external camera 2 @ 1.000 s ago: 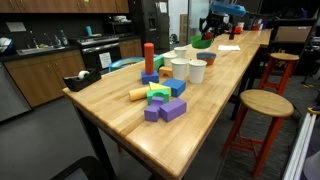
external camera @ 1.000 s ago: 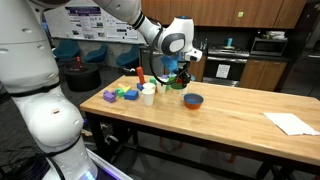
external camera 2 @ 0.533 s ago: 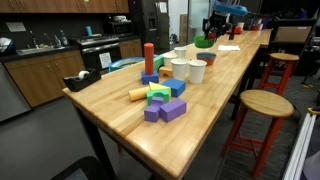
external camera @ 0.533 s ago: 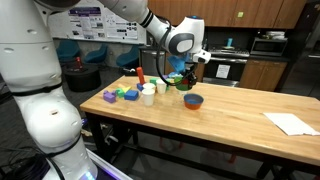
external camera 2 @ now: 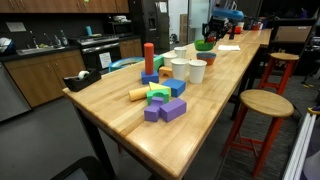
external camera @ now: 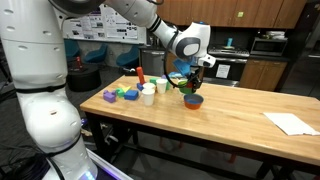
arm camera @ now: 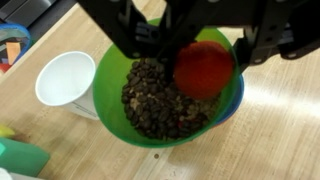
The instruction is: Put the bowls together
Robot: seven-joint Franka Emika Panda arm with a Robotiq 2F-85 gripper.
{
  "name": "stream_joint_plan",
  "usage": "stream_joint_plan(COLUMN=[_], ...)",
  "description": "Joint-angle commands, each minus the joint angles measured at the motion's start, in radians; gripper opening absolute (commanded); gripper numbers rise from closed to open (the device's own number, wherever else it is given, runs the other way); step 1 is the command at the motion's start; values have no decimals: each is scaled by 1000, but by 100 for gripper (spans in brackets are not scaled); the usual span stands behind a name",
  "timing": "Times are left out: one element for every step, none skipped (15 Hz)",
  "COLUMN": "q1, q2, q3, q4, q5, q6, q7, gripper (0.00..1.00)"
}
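Note:
My gripper lowers the green bowl to nest in the blue bowl (external camera: 193, 101) next and releases it, since the blue rim shows below my gripper, beneath the green one.
My gripper (arm camera: 200, 42) is shut on the green bowl (arm camera: 165, 125), which holds dark brown bits and a round orange-red thing (arm camera: 205, 68) that sits between the fingers. The green bowl hangs right over the blue bowl (external camera: 193, 101), whose rim (arm camera: 243, 98) shows just under the green bowl's right side in the wrist view. I cannot tell whether the two bowls touch. In both exterior views the gripper (external camera: 191, 78) (external camera 2: 214, 26) comes down from above onto the green bowl (external camera: 188, 88) (external camera 2: 204, 44).
White cups (external camera: 148, 94) (external camera 2: 196, 70) (arm camera: 66, 78) stand beside the bowls. Coloured blocks (external camera: 124, 93) (external camera 2: 160, 98) and a red cylinder (external camera 2: 148, 58) lie towards one end of the wooden table (external camera: 230, 115). A white paper (external camera: 290, 123) lies at the other end.
The gripper has carried the green bowl sideways from beside the cups and lowered it over the blue bowl. The blue bowl, the cups and the blocks have stayed put.

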Motion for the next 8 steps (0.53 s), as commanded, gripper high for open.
stream_joint_plan(q1=[-27, -33, -40, -47, -53, -59, -63, -67], q2=[33, 40, 47, 55, 63, 72, 81, 91], q3=[-2, -3, -2, -2, -1, 0, 2, 4], q4=[52, 55, 57, 60, 63, 65, 68, 70], q5=[39, 45, 53, 64, 78, 89, 100, 112], q6=[-42, -42, -43, -47, -51, -53, -55, -57], q7=[-21, -26, -29, -33, -41, -47, -56, -62], gripper=[27, 27, 27, 27, 27, 27, 27, 27])
